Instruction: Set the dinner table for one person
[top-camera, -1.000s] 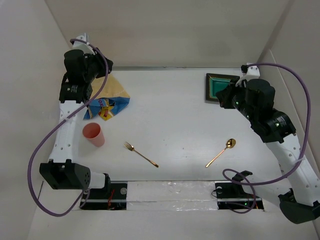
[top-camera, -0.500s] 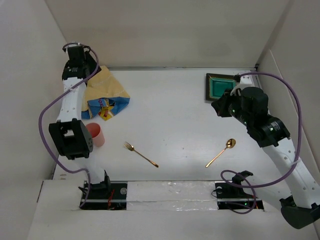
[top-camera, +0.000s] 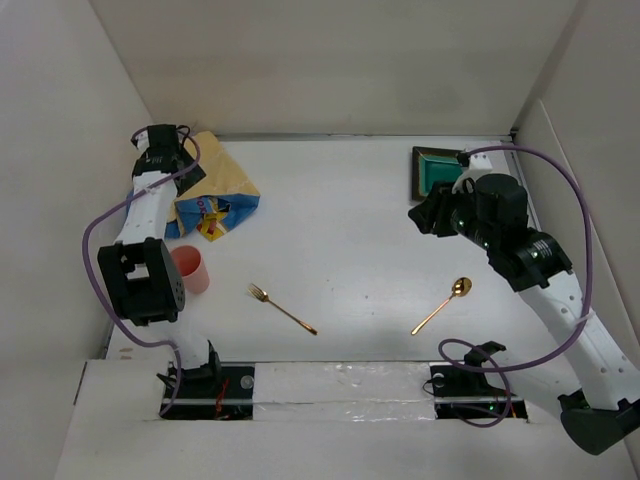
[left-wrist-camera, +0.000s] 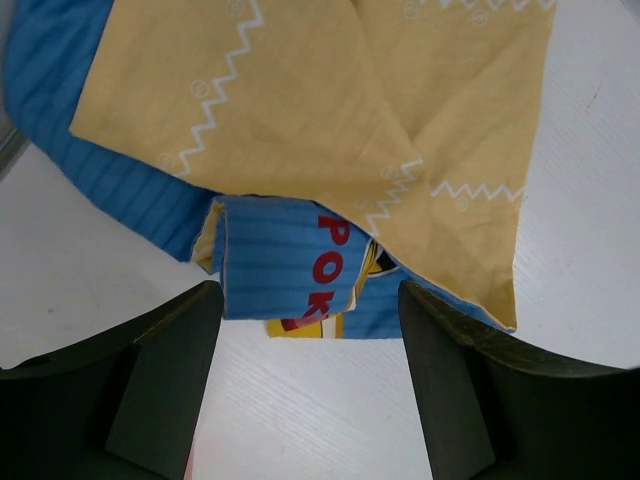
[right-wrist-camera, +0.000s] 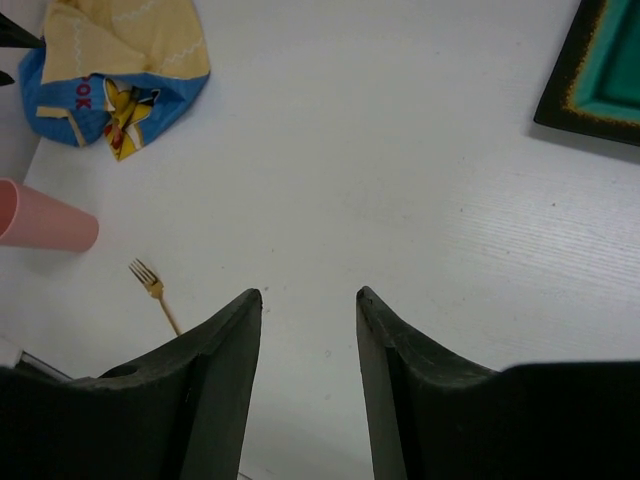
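Observation:
My left gripper moves down onto the placemat's bunched blue fold with red letters next, because the fold juts from under the yellow cloth between my open fingers.
The dinner table (top-camera: 350, 230) is a white tabletop with white walls around it. At its back left lies a crumpled blue and yellow placemat (top-camera: 215, 190) (left-wrist-camera: 300, 140). My left gripper (top-camera: 185, 168) (left-wrist-camera: 308, 292) hovers at the placemat's edge, open wide with nothing between its fingers. On the table lie a pink cup (top-camera: 188, 268) (right-wrist-camera: 45, 228), a gold fork (top-camera: 282, 308) (right-wrist-camera: 152, 288) and a gold spoon (top-camera: 442, 305). A teal square plate (top-camera: 440, 172) (right-wrist-camera: 600, 75) sits at the back right. My right gripper (top-camera: 420, 217) (right-wrist-camera: 308, 294) hangs open over bare table, left of and nearer than the plate.
White walls close in the left, back and right sides. A purple cable loops beside each arm. The arm bases and a taped strip run along the near edge (top-camera: 340, 380).
Both grippers have opened. The left arm has changed its pose while its gripper stays by the placemat. The right gripper has shifted left and nearer, away from the plate.

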